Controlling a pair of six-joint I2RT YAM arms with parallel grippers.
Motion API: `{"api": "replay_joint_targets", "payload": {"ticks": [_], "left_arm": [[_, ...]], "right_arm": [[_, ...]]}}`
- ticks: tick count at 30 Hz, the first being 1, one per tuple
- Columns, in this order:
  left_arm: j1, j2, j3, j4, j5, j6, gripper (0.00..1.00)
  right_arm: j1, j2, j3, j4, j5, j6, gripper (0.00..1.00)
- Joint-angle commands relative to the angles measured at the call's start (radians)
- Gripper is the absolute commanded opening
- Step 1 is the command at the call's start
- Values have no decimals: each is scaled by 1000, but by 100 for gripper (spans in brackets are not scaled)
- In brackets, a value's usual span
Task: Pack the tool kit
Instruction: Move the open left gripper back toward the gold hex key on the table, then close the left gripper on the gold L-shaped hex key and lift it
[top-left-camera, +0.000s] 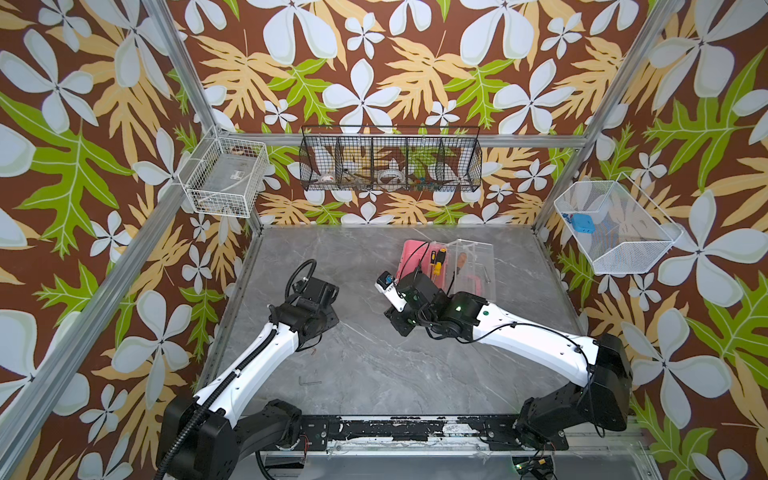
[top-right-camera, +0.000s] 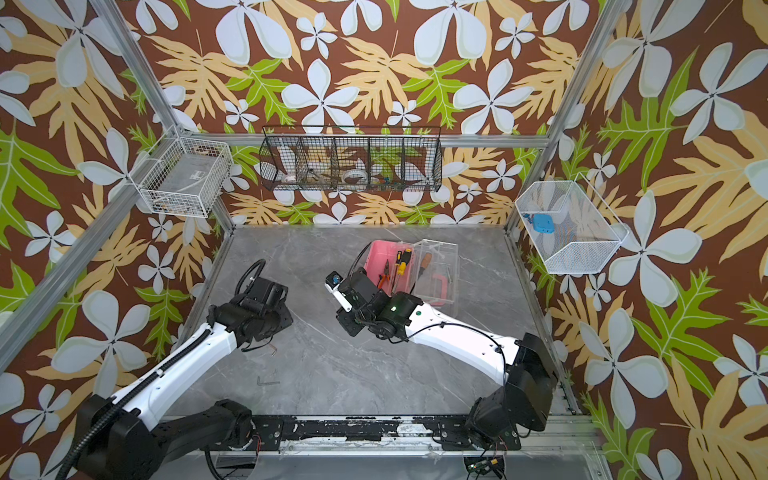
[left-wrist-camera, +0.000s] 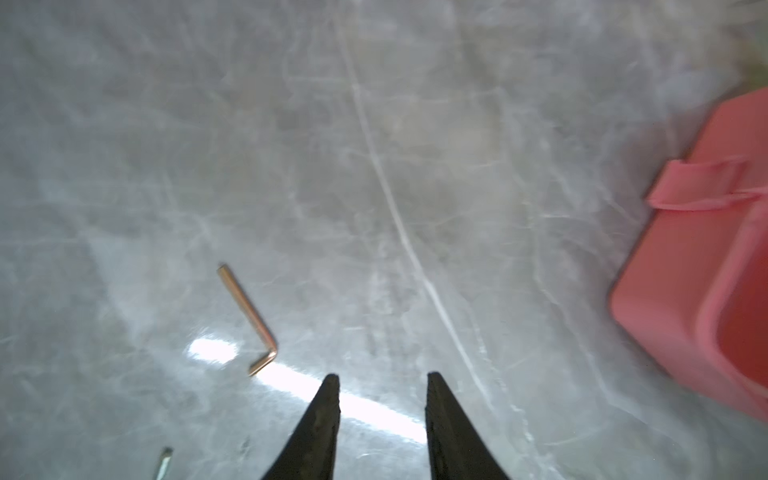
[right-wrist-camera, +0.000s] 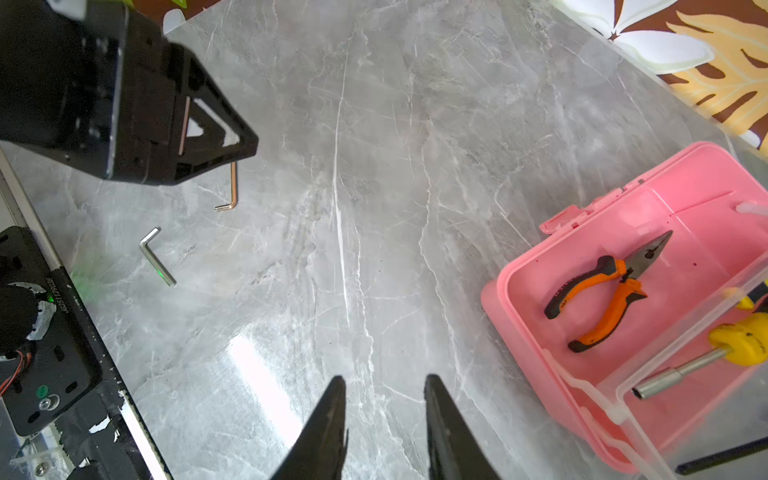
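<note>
The left gripper next moves back and down, turning its fingers astride the copper key's long arm near the key's bend (top-right-camera: 272, 346) (left-wrist-camera: 257, 325), as that arm lies angled to them.
The tool kit's pink case (top-left-camera: 409, 251) (top-right-camera: 378, 253) stands at the back right of the table, and its clear lid (top-left-camera: 478, 266) is swung open. Orange-black pliers (right-wrist-camera: 602, 295) (top-right-camera: 384, 274) and yellow-black screwdrivers (right-wrist-camera: 739, 345) (top-right-camera: 403, 259) lie inside. A copper-coloured hex key (left-wrist-camera: 248, 306) (right-wrist-camera: 234, 187) and a silver hex key (right-wrist-camera: 158, 266) (top-right-camera: 266, 381) lie loose on the table. My left gripper (left-wrist-camera: 380, 376) hangs open and empty just beside the copper key. My right gripper (right-wrist-camera: 384, 378) is open and empty over bare table left of the case (right-wrist-camera: 532, 374).
A black wire basket (top-left-camera: 390, 162) hangs on the back wall. White wire baskets hang at the left (top-left-camera: 226, 178) and at the right (top-left-camera: 615, 228). Aluminium posts frame the grey marble table (top-left-camera: 374, 353), and a black rail (top-left-camera: 374, 428) runs along its front edge.
</note>
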Motion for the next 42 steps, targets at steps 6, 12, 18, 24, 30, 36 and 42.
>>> {"api": "replay_joint_targets", "payload": {"ticks": [6,12,18,24,30,36,42], "left_arm": [[123,34,-121,-48,60,2,38],[177,142,-140,41,102,40,30],[178,206,-137,109,98,47,26],[180,230,-132,138,82,56,26],[184,276,-143,171,82,64,16],[184,308,-137,193,102,77,1],[183,294,-116,218,193,110,0]], "right_arm": [[2,-27,-47,23,43,-20,32],[3,-51,-91,31,62,-16,31],[3,-58,-104,27,77,-20,31],[2,-48,-104,20,79,-22,31],[3,-49,-109,14,89,-22,31],[2,-61,-123,11,109,-19,31],[-4,-70,-132,3,140,-14,32]]}}
